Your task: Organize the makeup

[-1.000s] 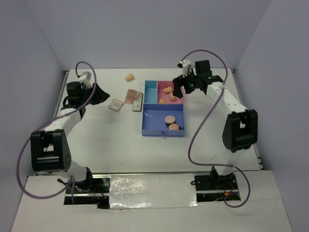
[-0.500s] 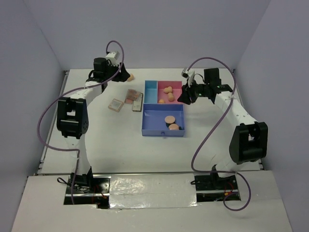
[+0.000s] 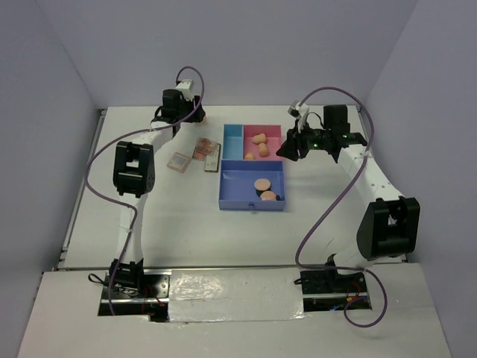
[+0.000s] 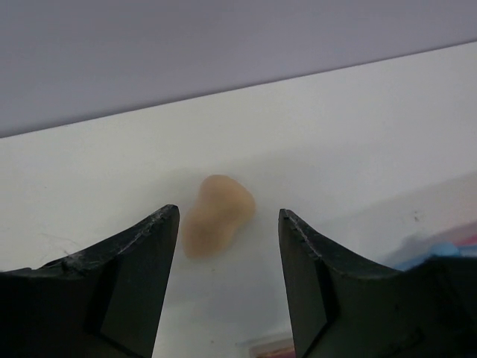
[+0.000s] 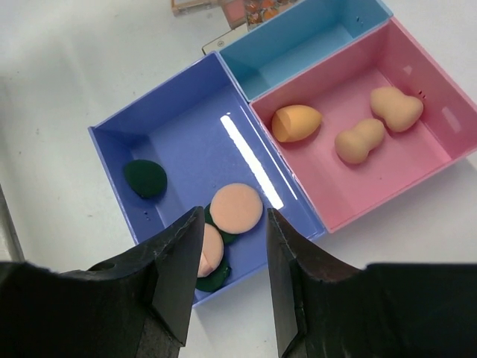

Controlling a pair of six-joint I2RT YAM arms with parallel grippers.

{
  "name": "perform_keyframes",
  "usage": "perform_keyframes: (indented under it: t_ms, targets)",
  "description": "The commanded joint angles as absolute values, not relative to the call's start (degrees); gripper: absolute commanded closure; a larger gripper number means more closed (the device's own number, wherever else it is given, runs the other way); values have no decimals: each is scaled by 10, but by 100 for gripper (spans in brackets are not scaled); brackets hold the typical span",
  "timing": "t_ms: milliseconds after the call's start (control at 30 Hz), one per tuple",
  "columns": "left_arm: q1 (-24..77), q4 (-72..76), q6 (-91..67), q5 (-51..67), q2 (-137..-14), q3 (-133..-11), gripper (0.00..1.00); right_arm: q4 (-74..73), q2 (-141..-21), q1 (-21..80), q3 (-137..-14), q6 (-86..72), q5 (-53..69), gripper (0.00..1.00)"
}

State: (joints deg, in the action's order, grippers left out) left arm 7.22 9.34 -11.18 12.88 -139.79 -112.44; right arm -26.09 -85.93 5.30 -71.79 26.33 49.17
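Observation:
The peach gourd-shaped sponge lies on the tabletop below the left gripper's open fingers, so they will go down around its narrow middle (image 3: 203,119) (image 4: 216,215) and close.
A peach gourd-shaped sponge (image 4: 218,216) lies on the white table by the back wall, just ahead of my left gripper (image 4: 229,215), which is open around empty space. My right gripper (image 5: 235,216) hangs open and empty beside the pink compartment's right edge. Two peach puffs (image 5: 236,208) and dark green discs (image 5: 145,179) lie in the purple compartment. Three peach sponges (image 5: 360,140) sit in the pink compartment (image 5: 432,82). The light blue compartment (image 5: 298,41) holds nothing. Three palettes (image 3: 203,148) lie on the table left of the tray.
The left arm (image 3: 133,168) stretches far toward the back wall. The right arm (image 3: 358,160) reaches in from the right, its gripper (image 3: 287,149) beside the tray. Cables loop over both arms.
The left arm swung from the left side to the back, over the loose sponge. My right gripper drew back rightward from the pink compartment, and its jaws narrowed.

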Motion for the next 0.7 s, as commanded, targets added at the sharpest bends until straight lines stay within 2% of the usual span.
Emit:
perform_keyframes:
  t_ms: [0, 533, 667]
  targets:
    - [78, 84, -114, 91, -1425, -1186, 32, -240, -838, 41, -711, 250, 512, 53]
    - [78, 45, -128, 107, -1477, -1222, 34, -243, -853, 20, -723, 231, 539, 53]
    - [78, 14, -132, 98, -1497, -1263, 34, -240, -843, 17, -720, 226, 543, 53]
